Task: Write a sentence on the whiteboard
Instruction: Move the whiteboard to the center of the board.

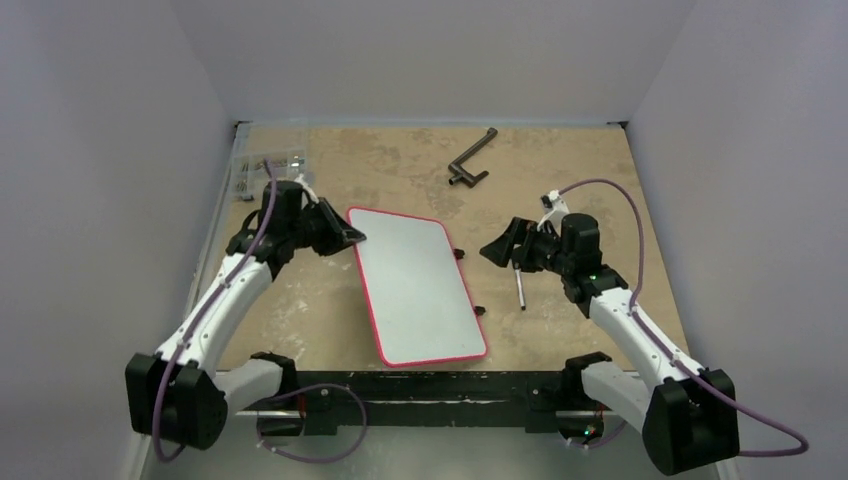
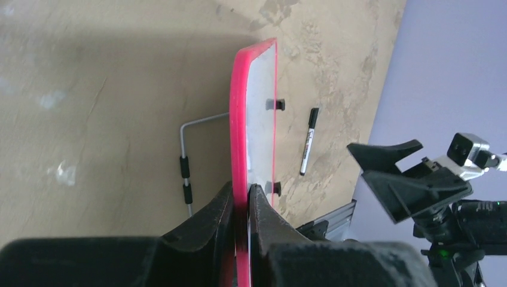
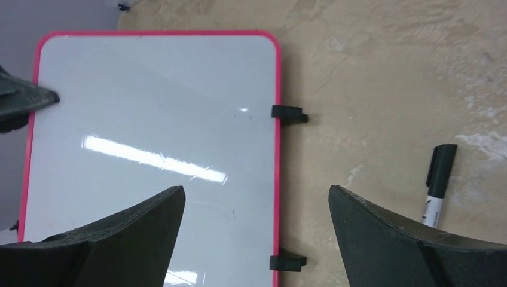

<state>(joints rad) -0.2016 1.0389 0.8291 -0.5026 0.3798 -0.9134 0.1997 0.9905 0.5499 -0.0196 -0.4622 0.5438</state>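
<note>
My left gripper will next swing the whiteboard's raised corner outward, to the gripper's right in the top view, to a spot above the tabletop by the crank-shaped pipe and let go.
The whiteboard (image 1: 415, 285) lies in the middle of the table, white with a red-pink rim, small black clips (image 3: 288, 114) along its right edge. Its face is blank; no sentence shows on it. My left gripper (image 1: 355, 237) is shut on the board's far left corner, and in the left wrist view the fingers (image 2: 241, 191) pinch the red rim (image 2: 239, 107). My right gripper (image 1: 495, 250) is open and hovers over the board's right edge (image 3: 257, 194), holding nothing. A black-capped marker (image 1: 519, 287) lies on the table just right of the board (image 3: 439, 185).
A dark metal crank-shaped tool (image 1: 470, 160) lies at the back. A clear compartment box of small parts (image 1: 265, 175) sits at the back left. A grey wire stand (image 2: 186, 167) shows beside the board. A black rail (image 1: 400, 385) runs along the near edge.
</note>
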